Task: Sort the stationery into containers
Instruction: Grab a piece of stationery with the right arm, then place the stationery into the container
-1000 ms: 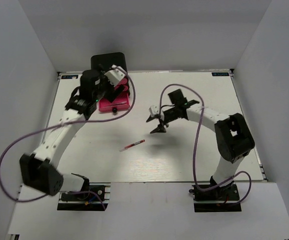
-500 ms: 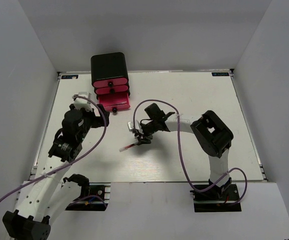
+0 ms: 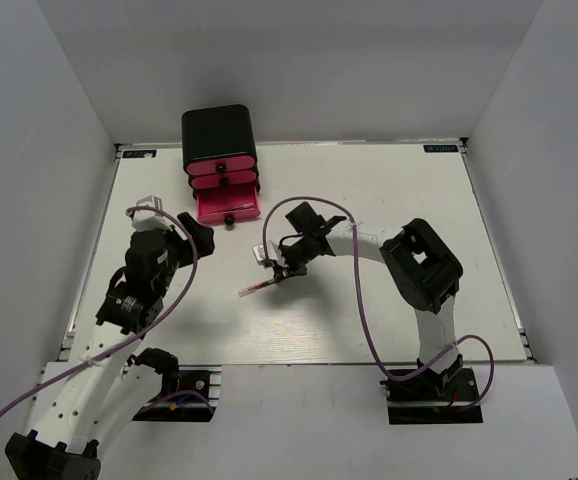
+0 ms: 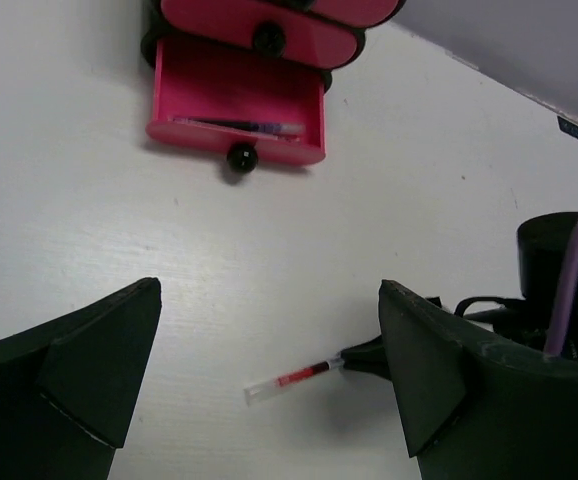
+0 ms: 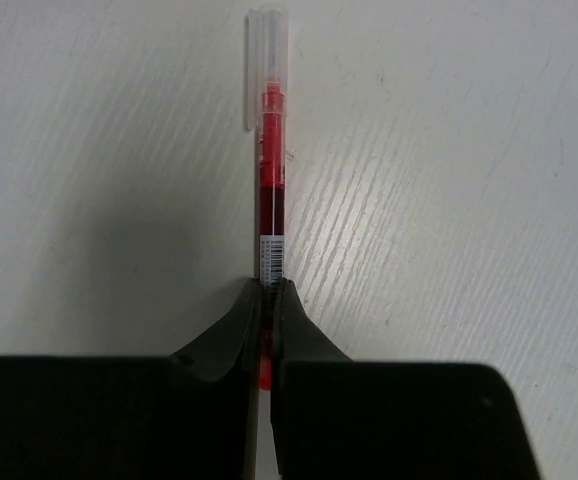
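Next, my right gripper rises and carries the red pen outward over the cabinet's open bottom drawer (image 3: 229,206) to release it, since that drawer already holds a pen.
A red pen (image 3: 260,289) with a clear cap lies on the white table, left of centre. My right gripper (image 3: 283,273) is shut on its right end. In the right wrist view the fingers pinch the pen (image 5: 269,180) just below its barcode label, right gripper (image 5: 269,292). The black cabinet (image 3: 219,135) stands at the back left with its bottom pink drawer (image 3: 229,206) pulled out. A thin pen (image 4: 237,125) lies inside that drawer (image 4: 231,152). My left gripper (image 3: 193,238) hovers open near the drawer's front left, holding nothing, left gripper (image 4: 269,300). The left wrist view also shows the red pen (image 4: 294,379).
The two upper drawers (image 3: 221,173) are shut, each with a black knob. The purple cable (image 3: 359,300) of the right arm loops over the table's middle. Grey walls close in the table (image 3: 419,200) on three sides.
My right gripper moved left and down to the red pen and shut on its end. My left arm pulled back from the cabinet toward the near left, still open.
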Available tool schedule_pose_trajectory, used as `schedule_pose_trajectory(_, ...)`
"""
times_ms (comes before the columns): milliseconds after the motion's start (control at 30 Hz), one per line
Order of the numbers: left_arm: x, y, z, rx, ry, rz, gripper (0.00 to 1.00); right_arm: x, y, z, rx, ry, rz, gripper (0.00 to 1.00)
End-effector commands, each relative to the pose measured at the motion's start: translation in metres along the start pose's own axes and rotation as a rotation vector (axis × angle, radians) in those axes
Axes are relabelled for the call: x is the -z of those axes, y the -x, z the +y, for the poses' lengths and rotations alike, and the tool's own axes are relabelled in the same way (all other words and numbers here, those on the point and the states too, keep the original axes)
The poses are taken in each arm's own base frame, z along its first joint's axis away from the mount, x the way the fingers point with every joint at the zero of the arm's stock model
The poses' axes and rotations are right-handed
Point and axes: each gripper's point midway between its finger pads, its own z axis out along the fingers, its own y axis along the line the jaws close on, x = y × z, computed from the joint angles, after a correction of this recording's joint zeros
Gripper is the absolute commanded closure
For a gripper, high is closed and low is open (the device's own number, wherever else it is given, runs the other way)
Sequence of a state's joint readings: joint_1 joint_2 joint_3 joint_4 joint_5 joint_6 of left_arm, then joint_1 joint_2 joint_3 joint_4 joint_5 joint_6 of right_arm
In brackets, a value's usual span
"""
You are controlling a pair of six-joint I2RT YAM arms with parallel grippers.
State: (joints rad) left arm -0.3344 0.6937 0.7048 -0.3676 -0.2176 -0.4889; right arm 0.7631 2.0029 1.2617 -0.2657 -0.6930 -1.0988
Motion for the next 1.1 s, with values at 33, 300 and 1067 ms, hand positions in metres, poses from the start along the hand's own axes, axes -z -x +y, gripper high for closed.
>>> schedule_pose_trajectory(33,0.0,-0.035,0.016,0.249,0.079,0.05,0.01,0.034,0.02,-0.029,-0.083,-0.077,0.009,1.0)
schedule_pose_trajectory(300,0.002,-0.06,0.03,0.469,0.106,0.019,0.01,0.092,0.062,-0.158,0.083,-0.412,-0.026,1.0)
schedule_pose_trajectory(1067,-0.014,-0.099,0.039,0.493,0.182,0.135,0.01,0.045,0.079,-0.272,0.25,-0.67,-0.144,1.0)
